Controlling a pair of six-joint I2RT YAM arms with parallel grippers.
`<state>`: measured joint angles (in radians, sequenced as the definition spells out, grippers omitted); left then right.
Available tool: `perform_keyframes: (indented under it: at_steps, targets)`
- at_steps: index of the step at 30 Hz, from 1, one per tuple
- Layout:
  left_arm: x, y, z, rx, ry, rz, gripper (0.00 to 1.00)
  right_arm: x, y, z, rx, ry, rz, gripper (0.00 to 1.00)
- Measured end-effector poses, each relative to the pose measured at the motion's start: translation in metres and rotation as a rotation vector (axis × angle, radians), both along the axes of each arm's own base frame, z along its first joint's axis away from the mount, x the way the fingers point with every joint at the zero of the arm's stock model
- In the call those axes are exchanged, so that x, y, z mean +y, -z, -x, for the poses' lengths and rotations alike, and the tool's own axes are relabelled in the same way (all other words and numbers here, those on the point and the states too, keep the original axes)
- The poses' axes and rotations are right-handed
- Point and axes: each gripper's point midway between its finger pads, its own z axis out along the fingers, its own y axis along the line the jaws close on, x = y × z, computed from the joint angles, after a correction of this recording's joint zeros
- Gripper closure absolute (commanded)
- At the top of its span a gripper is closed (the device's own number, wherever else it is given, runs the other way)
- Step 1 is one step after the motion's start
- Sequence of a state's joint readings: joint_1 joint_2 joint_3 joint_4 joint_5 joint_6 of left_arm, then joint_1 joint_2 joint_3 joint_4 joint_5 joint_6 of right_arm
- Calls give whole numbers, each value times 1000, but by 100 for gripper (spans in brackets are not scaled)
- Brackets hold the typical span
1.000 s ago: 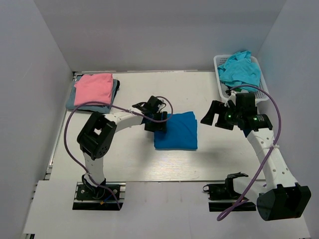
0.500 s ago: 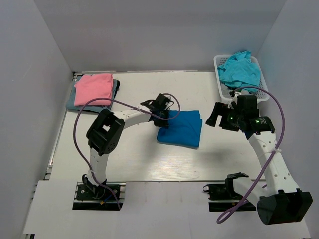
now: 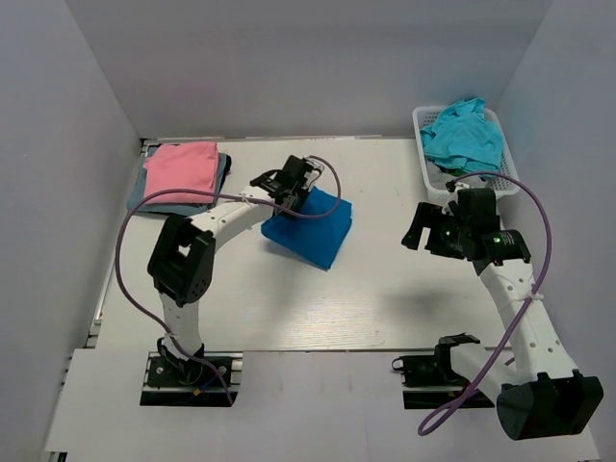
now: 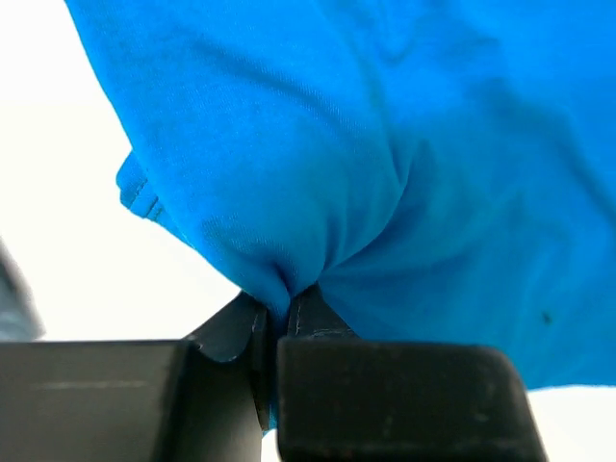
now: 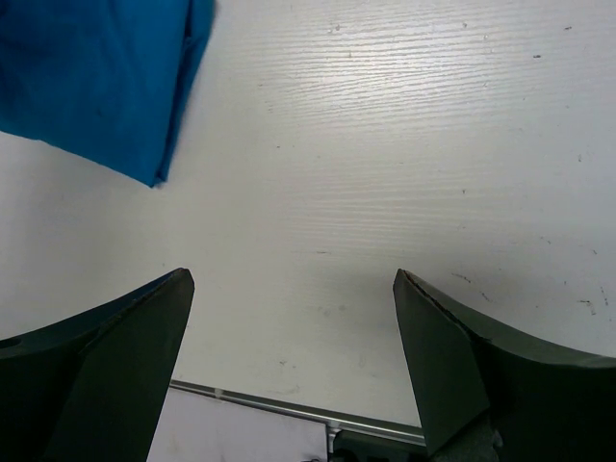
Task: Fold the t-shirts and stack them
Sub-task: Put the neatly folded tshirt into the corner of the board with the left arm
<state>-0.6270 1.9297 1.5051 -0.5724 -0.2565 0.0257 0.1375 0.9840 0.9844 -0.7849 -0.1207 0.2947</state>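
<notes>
The pink t-shirt (image 3: 180,170) is lying folded on the grey-blue one. My left gripper is to swing outward and to the left in the top view next, over that stack.
A folded royal-blue t-shirt (image 3: 316,231) hangs tilted over the middle of the table, its left edge raised. My left gripper (image 3: 292,199) is shut on that edge; in the left wrist view the fabric (image 4: 366,144) bunches into the closed jaws (image 4: 275,310). My right gripper (image 3: 417,229) hovers open to the right of the shirt, nothing between its fingers (image 5: 294,279); the shirt's corner (image 5: 96,77) shows at upper left there. A pink t-shirt (image 3: 180,170) lies folded on a grey-blue one (image 3: 154,205) at the back left. A turquoise t-shirt (image 3: 464,136) fills the basket.
The white lattice basket (image 3: 430,171) stands at the back right corner, just behind the right arm. Grey walls close in the table on three sides. A metal rail (image 5: 289,409) runs along the table's near edge.
The left gripper closed on the blue shirt's left edge, then lifted and pulled it toward the back left, tilting it. The right gripper stayed open and shifted slightly.
</notes>
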Motion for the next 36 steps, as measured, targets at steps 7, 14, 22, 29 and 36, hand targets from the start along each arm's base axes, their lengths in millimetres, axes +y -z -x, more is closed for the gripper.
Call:
perform_keyframes:
  at_steps: [7,14,22,29,36]
  targets:
    - [50,-58,-25,-140,21,-76,100,0,-3,1,-12,9,-7,10]
    - [100,-118,-49,-301,27,-136,100,1,-4,1,-7,23,-22,10]
    - [157,-156,-89,-389,-46,-185,100,6,-11,-2,-7,36,-57,10]
    - [217,-162,-104,-390,-135,-190,100,8,-11,-8,12,36,-65,10]
    - [260,-169,-113,-399,-205,-168,100,13,-17,-17,17,23,-80,10]
